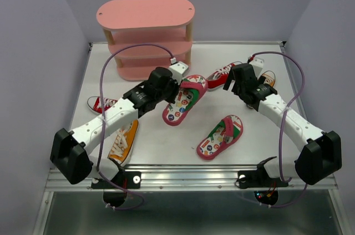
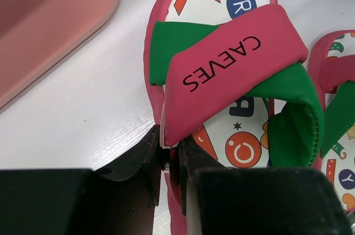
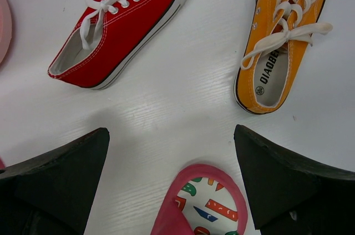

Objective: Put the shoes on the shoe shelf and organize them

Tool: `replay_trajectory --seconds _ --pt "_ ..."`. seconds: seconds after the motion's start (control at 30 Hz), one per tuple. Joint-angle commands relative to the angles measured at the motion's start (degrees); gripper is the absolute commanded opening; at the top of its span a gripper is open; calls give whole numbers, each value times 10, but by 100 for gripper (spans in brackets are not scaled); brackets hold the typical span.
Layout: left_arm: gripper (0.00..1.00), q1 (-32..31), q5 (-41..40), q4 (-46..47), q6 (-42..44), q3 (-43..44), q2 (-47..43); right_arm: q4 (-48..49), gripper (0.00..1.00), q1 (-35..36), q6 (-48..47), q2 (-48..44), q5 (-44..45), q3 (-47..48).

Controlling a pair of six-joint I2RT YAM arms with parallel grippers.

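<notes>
My left gripper should next raise the flip-flop outward onto the shoe shelf's bare top level and let go of it, because that free level is above and outward.
The pink three-tier shoe shelf stands at the back left. My left gripper is shut on the side edge of a pink flip-flop, beside its red and green strap, in front of the shelf. The other flip-flop lies at centre front. My right gripper is open and empty over bare table. A red sneaker and an orange sneaker lie just beyond its fingertips. A flip-flop's end shows between its fingers.
A second red sneaker and a second orange sneaker lie by the left arm, the orange one partly under it. The shelf's edge is close to the left of the held flip-flop. Walls enclose the table.
</notes>
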Motion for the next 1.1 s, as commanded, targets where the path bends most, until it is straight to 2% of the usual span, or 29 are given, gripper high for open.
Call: replay_trajectory --seconds 0.0,0.23,0.5,0.63,0.87,1.07 --pt "0 23 18 -48 -8 62 -50 20 100 0 2 -6 36 28" --pt "0 40 19 -128 5 169 -61 20 100 0 5 -8 45 24" --pt "0 71 -22 -209 -1 313 -48 21 100 0 5 -11 42 26" --pt "0 101 -50 -220 -4 408 -14 20 100 0 5 -8 35 29" --pt "0 156 -88 -286 27 654 106 21 100 0 9 -12 25 26" --pt "0 228 -87 -224 3 670 135 21 100 0 13 -2 5 30"
